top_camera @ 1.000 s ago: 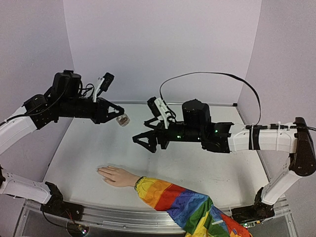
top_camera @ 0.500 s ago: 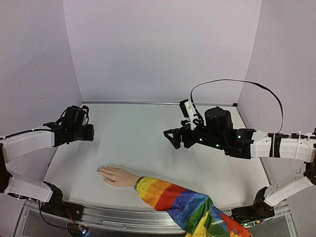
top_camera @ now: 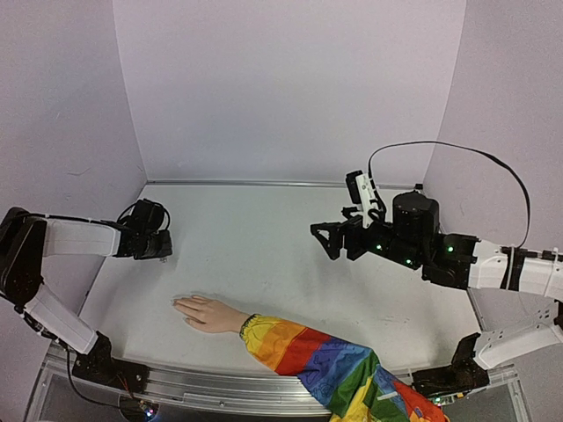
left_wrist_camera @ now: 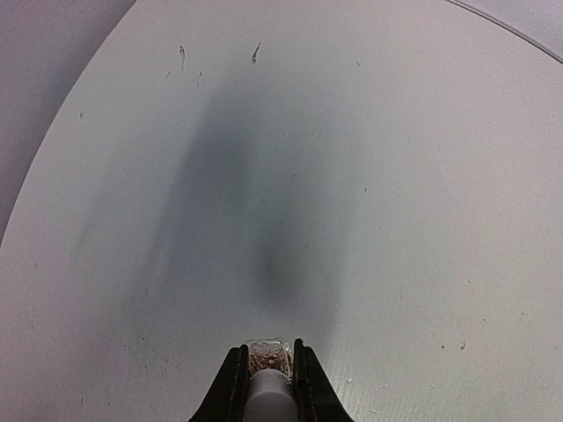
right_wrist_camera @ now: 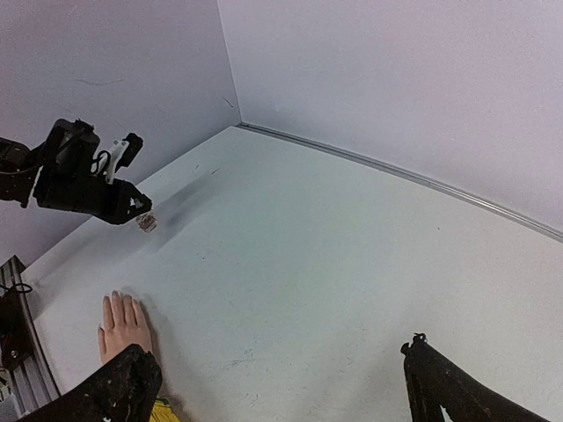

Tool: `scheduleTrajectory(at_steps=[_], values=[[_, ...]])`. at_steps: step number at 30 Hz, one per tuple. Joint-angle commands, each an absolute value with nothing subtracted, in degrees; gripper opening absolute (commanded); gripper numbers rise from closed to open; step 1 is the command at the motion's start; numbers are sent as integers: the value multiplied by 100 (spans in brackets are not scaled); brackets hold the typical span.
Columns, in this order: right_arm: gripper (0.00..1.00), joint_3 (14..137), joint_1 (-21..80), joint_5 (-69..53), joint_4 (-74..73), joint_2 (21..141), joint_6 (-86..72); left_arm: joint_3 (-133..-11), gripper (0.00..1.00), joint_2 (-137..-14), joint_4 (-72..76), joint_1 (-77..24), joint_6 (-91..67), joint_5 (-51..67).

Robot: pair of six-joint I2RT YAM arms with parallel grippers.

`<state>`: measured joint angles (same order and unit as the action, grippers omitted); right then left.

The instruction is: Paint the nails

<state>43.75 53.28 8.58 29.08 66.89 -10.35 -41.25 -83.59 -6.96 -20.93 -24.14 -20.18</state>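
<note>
Next, the left gripper goes down a little and releases the small clear bottle point(left_wrist_camera: 268, 356) on the tabletop, since a bare patch of white table lies just below the gripper.
The pale mannequin hand point(top_camera: 207, 312) lies flat on the table near the front, fingers pointing left, with its rainbow sleeve point(top_camera: 325, 365) trailing right. Its nails point(top_camera: 177, 303) are barely distinguishable; they also show in the right wrist view point(right_wrist_camera: 119, 300). My left gripper point(top_camera: 164, 250) is low over the table's left side, behind the hand, shut on a small clear bottle point(left_wrist_camera: 268, 356) with glittery contents and a grey cap. The bottle also shows in the right wrist view point(right_wrist_camera: 147, 222). My right gripper point(top_camera: 324, 239) is open and empty, raised over the table's right middle, its fingers point(right_wrist_camera: 123, 387) spread wide.
The white table point(top_camera: 255, 255) is bounded by lilac walls at the back and both sides. A metal rail point(top_camera: 193, 382) runs along the front edge. A black cable point(top_camera: 457, 154) loops above the right arm.
My left arm has swung down and back to the left with the bottle, now low over the table. My right arm has drawn back to the right, away from the left gripper.
</note>
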Motion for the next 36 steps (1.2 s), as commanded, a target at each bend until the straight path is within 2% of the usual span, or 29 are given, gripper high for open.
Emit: scheduleTrajectory(at_steps=[1,8,12,17,23,26,30,33,36], values=[[98,4355,5308,1018,3209,6524,-1095,-4472,0,-8717,-525,-2057,-3083,-2195],[98,4275,5296,1023,3217,6353,-1170,-4378,1,-8905,-525,-2057,-3368,-2669],[98,4213,5285,1299,3228,6364,-1301,-4391,8,-8952,-543,-2057,-3433,-2650],[98,4324,4793,1648,2896,6580,-1644,-4359,57,-8812,-599,-2057,-3475,-2490],[98,4464,3360,1391,2201,6641,-1763,-4531,94,-8195,-843,-2040,-3193,-2215],[98,4538,2460,1194,1898,6618,-1482,-4600,99,-7639,-489,-1892,-2514,-2165],[98,4480,1259,451,1869,6489,-1052,-4471,99,-7064,750,-1180,-1422,-1240],[98,4340,829,335,2011,6407,-934,-4250,99,-6720,1386,-744,-979,-599],[98,4035,763,143,2413,6085,-934,-4201,99,-6336,1560,-712,-417,-349]])
